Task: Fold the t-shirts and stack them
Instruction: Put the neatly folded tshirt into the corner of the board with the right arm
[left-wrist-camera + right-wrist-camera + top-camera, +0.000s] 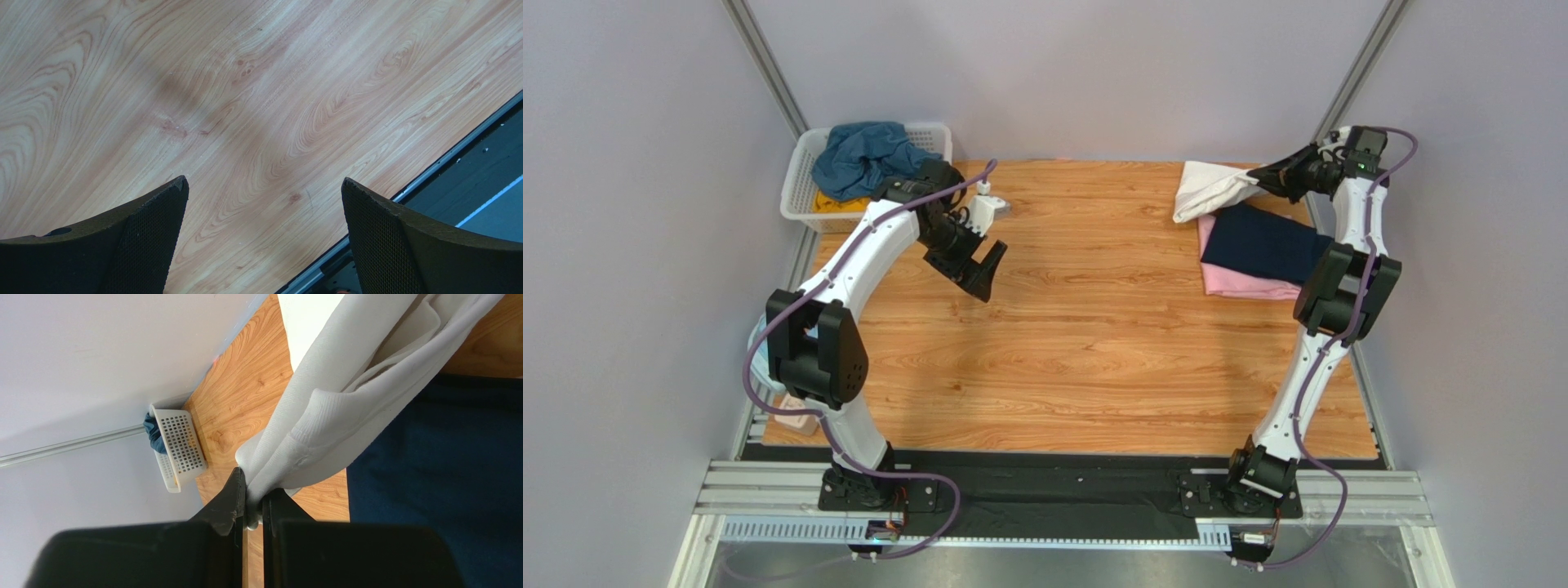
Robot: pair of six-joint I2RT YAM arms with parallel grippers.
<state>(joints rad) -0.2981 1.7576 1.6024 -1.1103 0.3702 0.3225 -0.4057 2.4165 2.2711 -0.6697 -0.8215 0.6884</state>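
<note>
My right gripper draws the bunched white t-shirt (pixel 1210 188) back and down across the folded navy t-shirt (pixel 1265 244) toward the navy t-shirt's near edge next.
My right gripper (pixel 1268 184) is shut on a bunched white t-shirt (pixel 1210 188) and holds it raised at the far right of the table; the cloth hangs from the jaws in the right wrist view (pixel 344 398). Beneath it a folded navy t-shirt (pixel 1265 244) lies on a folded pink t-shirt (pixel 1241 281); the navy one fills the right of the right wrist view (pixel 442 478). A teal-blue t-shirt (pixel 867 156) lies crumpled in the basket over a yellow one (pixel 836 203). My left gripper (pixel 979 271) hangs open and empty over bare wood (pixel 264 184).
A white slatted basket (pixel 803 165) stands at the far left corner, also seen in the right wrist view (pixel 178 447). Grey walls and metal posts close the table's back and sides. A black strip and rail (pixel 1063 490) run along the near edge.
</note>
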